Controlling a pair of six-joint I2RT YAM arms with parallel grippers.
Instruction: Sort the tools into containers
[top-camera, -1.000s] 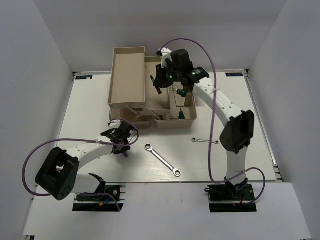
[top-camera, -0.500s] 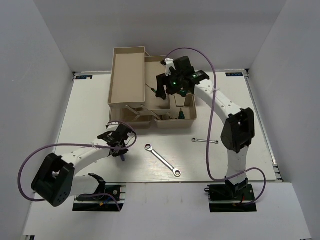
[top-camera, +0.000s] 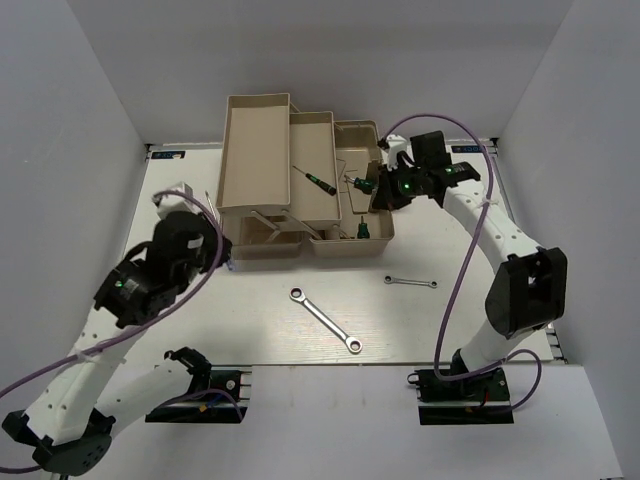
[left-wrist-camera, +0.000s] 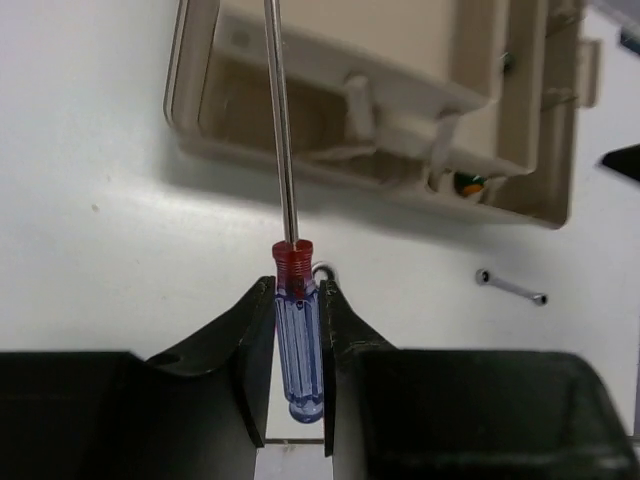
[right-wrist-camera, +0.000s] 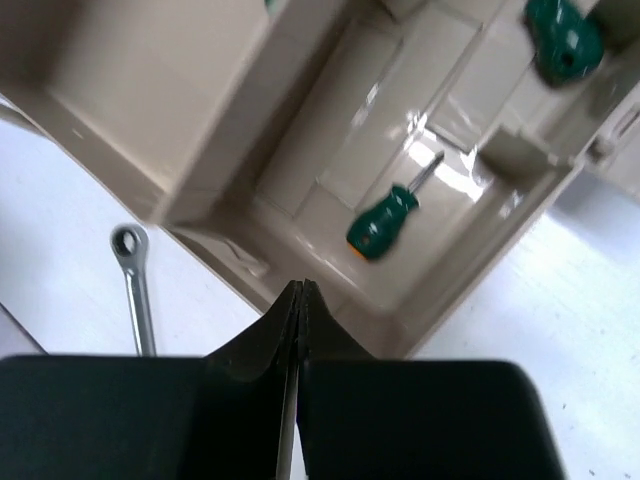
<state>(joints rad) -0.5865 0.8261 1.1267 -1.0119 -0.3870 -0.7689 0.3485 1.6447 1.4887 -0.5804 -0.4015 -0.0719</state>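
My left gripper moves outward across the large beige tray next, over the middle tray where a thin green-handled screwdriver (top-camera: 316, 179) already lies.
My left gripper (left-wrist-camera: 296, 290) is shut on the blue-and-red-handled screwdriver (left-wrist-camera: 299, 345), held above the table with its shaft pointing at the fold-out toolbox (left-wrist-camera: 520, 130). My right gripper (right-wrist-camera: 300, 287) is shut and empty, over the right wall of the toolbox's right compartment (top-camera: 385, 222). A green-handled screwdriver (right-wrist-camera: 383, 222) lies in that compartment, and a second (right-wrist-camera: 563, 35) sits further in. A thin green-handled screwdriver (top-camera: 316, 179) rests in the middle tray (top-camera: 322, 130). The long wrench (top-camera: 326, 320) and short wrench (top-camera: 410, 282) lie on the table.
The large beige tray (top-camera: 255, 150) stands at the toolbox's left, raised on its fold-out arms (top-camera: 275, 222). White walls close in the table on three sides. The left arm (top-camera: 150, 280) is lifted high over the table's left part.
The left arm has lifted the blue-and-red screwdriver off the table and risen almost straight up. The right gripper let the thin green-handled screwdriver go into the middle tray, moved right and shut.
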